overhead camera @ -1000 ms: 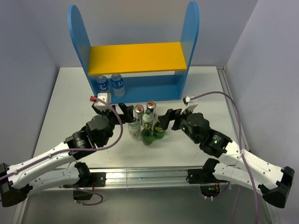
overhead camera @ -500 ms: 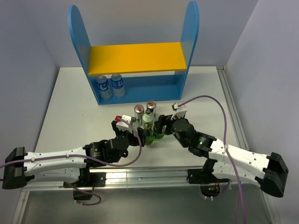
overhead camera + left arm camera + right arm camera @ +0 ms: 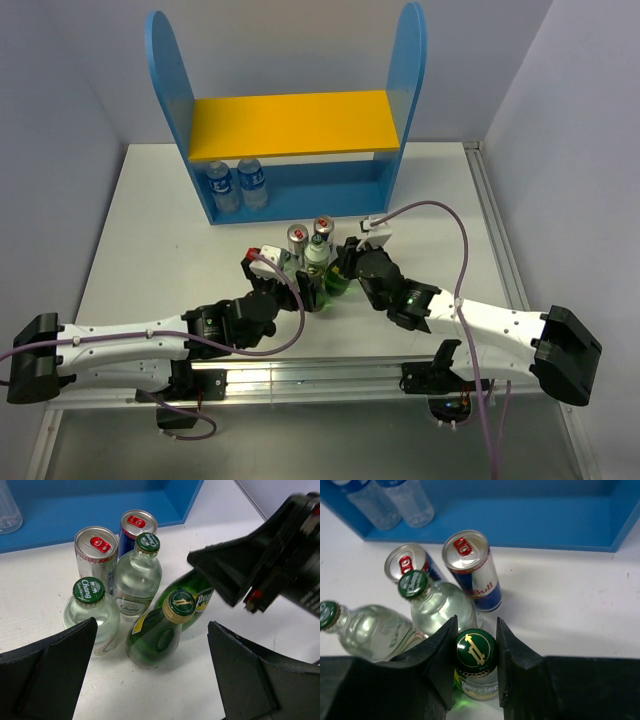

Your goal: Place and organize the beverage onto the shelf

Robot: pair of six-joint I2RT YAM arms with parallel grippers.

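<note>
The Perrier bottle goes up and outward with my right gripper next, for release on the empty yellow board's nearer end [image 3: 372, 122], which lies above and outward of the gripper.
The shelf [image 3: 295, 125] stands at the back, with a yellow upper board and a blue base. In front of it is a cluster of drinks: two Red Bull cans [image 3: 323, 228], two clear Chang bottles [image 3: 316, 255] and two green bottles. My right gripper [image 3: 476, 639] is shut on the cap of the green Perrier bottle [image 3: 475, 651], which stands on the table. My left gripper [image 3: 152, 627] is open, at bottle-top height above the table, with the other green bottle [image 3: 155, 640] just ahead of its wide-spread fingers [image 3: 55, 665]. From above, both grippers flank the cluster.
Two small water bottles [image 3: 236, 184] stand at the left end of the shelf's blue base. A Red Bull can [image 3: 472, 570] and a clear Chang bottle [image 3: 440, 607] stand close beside the held Perrier bottle. The table's right edge rail [image 3: 495, 230] runs nearby.
Both arms have moved inward, the left one also drawing back, and dropped to the cluster. My right gripper has closed onto the Perrier bottle's cap. The left gripper has stayed open.
</note>
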